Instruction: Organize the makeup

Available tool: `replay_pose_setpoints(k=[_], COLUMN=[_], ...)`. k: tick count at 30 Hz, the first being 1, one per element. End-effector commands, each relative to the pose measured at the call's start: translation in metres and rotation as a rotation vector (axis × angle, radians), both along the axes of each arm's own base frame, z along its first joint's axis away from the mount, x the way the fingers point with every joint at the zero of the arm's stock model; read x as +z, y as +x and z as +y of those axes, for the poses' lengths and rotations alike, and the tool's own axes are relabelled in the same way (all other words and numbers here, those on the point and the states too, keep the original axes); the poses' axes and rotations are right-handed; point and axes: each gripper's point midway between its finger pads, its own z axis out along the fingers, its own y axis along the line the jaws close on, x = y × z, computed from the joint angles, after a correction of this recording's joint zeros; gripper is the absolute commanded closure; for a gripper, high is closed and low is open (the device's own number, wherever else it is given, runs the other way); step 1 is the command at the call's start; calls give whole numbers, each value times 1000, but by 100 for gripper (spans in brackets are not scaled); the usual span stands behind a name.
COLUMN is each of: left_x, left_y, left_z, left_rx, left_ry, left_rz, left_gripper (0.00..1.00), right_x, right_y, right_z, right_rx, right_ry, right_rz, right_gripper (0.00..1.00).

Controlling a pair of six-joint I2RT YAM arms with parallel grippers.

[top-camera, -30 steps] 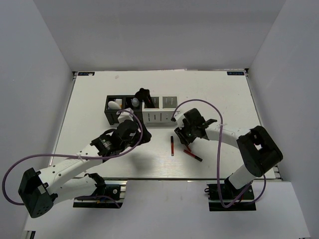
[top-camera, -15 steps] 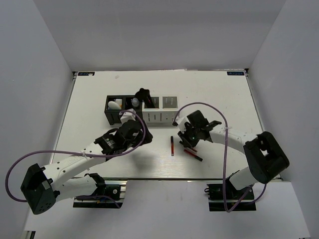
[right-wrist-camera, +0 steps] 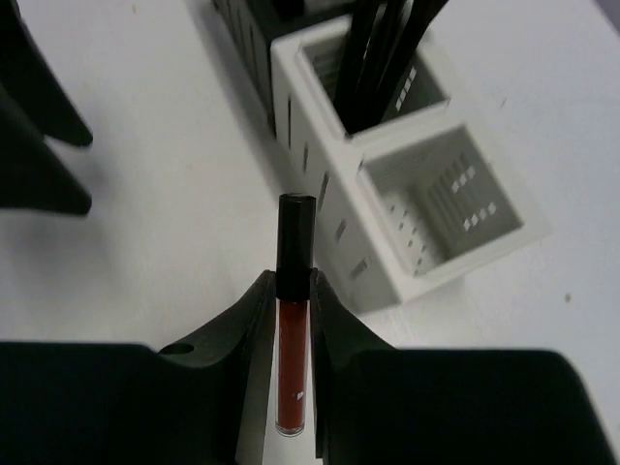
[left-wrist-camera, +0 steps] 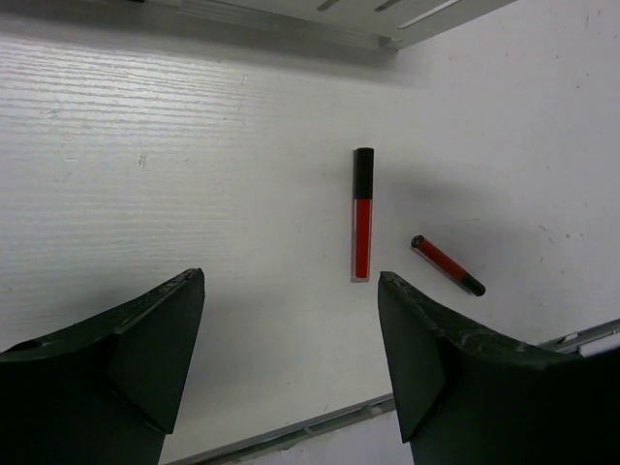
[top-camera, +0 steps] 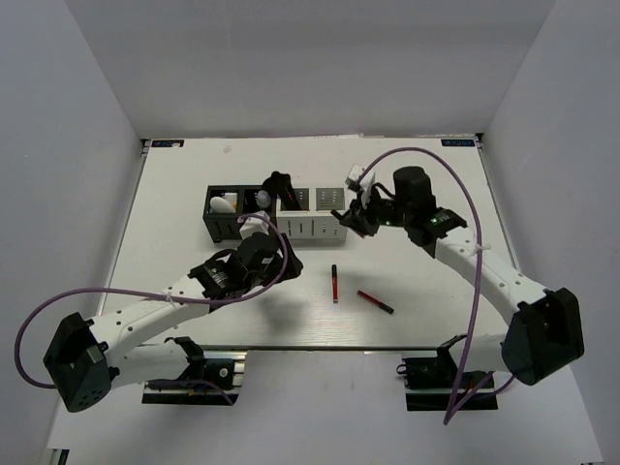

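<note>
My right gripper moves outward over the white box's end section next, then lowers and releases the thin red stick there, since that section stands empty.
My right gripper is shut on a thin red stick with a black cap and holds it above the table, just in front of the white slotted box, near its end compartment. Two more red sticks lie on the table; both show in the left wrist view. My left gripper is open and empty, left of them. Black brushes stand in the white box. A white oval sits in the black box. No orange tube shows.
The black and white boxes stand side by side at the table's middle back. The table's front edge rail runs just below my left fingers. White walls enclose the table on three sides.
My right gripper has risen from the table beside the two loose sticks and swung back toward the white box with a red stick in it. My left arm has barely moved.
</note>
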Motion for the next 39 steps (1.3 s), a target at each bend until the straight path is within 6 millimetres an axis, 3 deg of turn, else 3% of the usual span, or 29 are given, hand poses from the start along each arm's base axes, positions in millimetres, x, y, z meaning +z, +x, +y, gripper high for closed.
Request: replay_pose_setpoints(k=[1,2,4,5,9,13,15,20,23,25,26,28,29,30,35,38,39], left_x=[2,1,0,0,0,-1,-1,2,-3,2,-1,-6,-18,-14,-19,-28,-36], left_y=[-1,-2,-2,-1,-3,-1,-3,1,3,8,11,15,15,19,30,34,36], left_z=[-7,-10,-11,-11,-14,-13,-15,-22,-33,-46,-55,-62,-69,-73,-86,-93,-95], left_rx=[-20,-30,-31,-29,-35,-21,-25,-30,-66,-99,-118,-140,-155,-158,-177,-183,-184], left_ry=[-23,-21,-20,-22,-23,-22,-21,-29,-14,-20,-15,5,33,38,63,86,99], left_rz=[-5,-3,-3,-2,-1,0,2,0,6,-1,12,21,46,43,40,59,73], left_gripper=[18,18,18,18,18,18,18,17,17,17,17,17,17,17,17,20,22], right_x=[61,57,88,79,95,82,63,26,20,12,11,10,10,12,32,52,56], right_y=[35,47,60,70,101,127,135,133,128,125,123,119,121,120,119,120,121], right_z=[28,31,43,50,69,75,76,67,61,58,58,57,54,54,46,31,26], right_rx=[27,16,49,53,76,38,17,-11,-20,-24,-18,-16,-22,-22,-31,-74,-100], right_ry=[229,248,356,367,452,489,476,442,434,418,411,408,408,408,430,452,455], right_rz=[-116,-103,-154,-135,-155,-128,-96,-41,-32,-15,-11,-10,-12,-14,-41,-54,-55], right_gripper=[100,100,100,100,100,100,100,100,100,86,71,62,59,53,51,59,67])
